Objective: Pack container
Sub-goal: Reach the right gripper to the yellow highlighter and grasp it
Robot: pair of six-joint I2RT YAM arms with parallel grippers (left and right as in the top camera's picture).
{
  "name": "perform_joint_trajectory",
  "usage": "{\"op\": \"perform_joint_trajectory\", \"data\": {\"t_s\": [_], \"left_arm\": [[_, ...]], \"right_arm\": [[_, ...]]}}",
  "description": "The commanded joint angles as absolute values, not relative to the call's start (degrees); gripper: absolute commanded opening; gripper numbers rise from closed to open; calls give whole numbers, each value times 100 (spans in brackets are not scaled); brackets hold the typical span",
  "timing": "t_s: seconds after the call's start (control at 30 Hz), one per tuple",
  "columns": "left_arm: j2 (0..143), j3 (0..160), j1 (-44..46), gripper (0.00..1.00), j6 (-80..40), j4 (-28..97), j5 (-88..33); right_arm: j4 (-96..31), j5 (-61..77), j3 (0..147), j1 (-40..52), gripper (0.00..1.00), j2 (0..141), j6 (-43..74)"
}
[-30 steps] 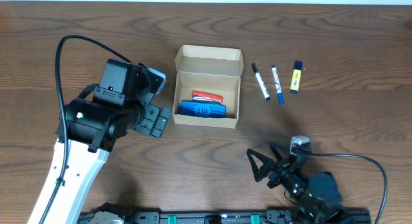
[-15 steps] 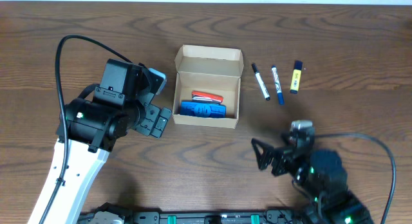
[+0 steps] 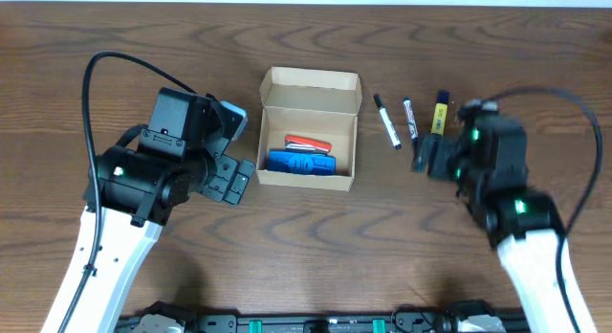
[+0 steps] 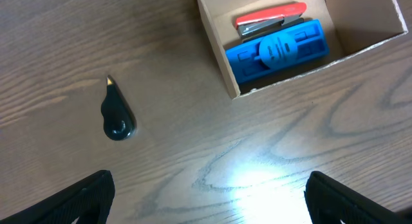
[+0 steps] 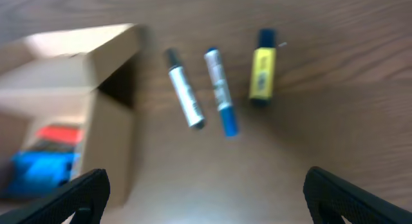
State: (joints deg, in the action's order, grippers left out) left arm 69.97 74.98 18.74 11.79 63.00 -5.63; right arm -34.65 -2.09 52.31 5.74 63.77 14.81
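Next, my right gripper moves outward and down to set its open fingers around the yellow highlighter (image 3: pixel 440 113).
The container (image 3: pixel 311 84), an open brown cardboard box, sits mid-table with a red stapler (image 3: pixel 308 143) and a blue item (image 3: pixel 301 163) inside. To its right lie a white marker with a black cap (image 3: pixel 386 121), a blue marker (image 3: pixel 410 118) and a yellow highlighter (image 3: pixel 440 113). My right gripper (image 3: pixel 427 156) hovers open just in front of these pens. Its blurred wrist view shows the box (image 5: pixel 109 76), the white marker (image 5: pixel 185 98), the blue marker (image 5: pixel 221 92) and the highlighter (image 5: pixel 261 73) ahead of the empty right gripper (image 5: pixel 206 198). My left gripper (image 3: pixel 228 178) stands open left of the box, nothing in it.
In the left wrist view a small black teardrop-shaped thing (image 4: pixel 117 114) lies on the wood, left of the box wall (image 4: pixel 219 50). The left gripper (image 4: pixel 209 205) is over bare table there. A black cable (image 3: pixel 96 75) loops over the left arm.
The right arm has swung from the table's front edge back and to the right, up to the pens. The left arm and the box have not moved.
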Motion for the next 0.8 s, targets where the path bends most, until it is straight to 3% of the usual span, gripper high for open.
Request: {"op": "perform_joint_trajectory", "data": {"t_s": [0.0, 0.4, 0.67, 0.77], "left_arm": [[6963, 7559, 1835, 95, 1114, 6320, -582], [6963, 7559, 1835, 95, 1114, 6320, -582], [6963, 7559, 1835, 95, 1114, 6320, -582], [6963, 7559, 1835, 95, 1114, 6320, -582]], "right_arm": [[-3218, -578, 5655, 301, 99, 7190, 1280], [-2689, -797, 7157, -340, 99, 10051, 1693], [-2294, -790, 7489, -379, 99, 11104, 1876], [-2215, -733, 7489, -377, 95, 11314, 1938]]}}
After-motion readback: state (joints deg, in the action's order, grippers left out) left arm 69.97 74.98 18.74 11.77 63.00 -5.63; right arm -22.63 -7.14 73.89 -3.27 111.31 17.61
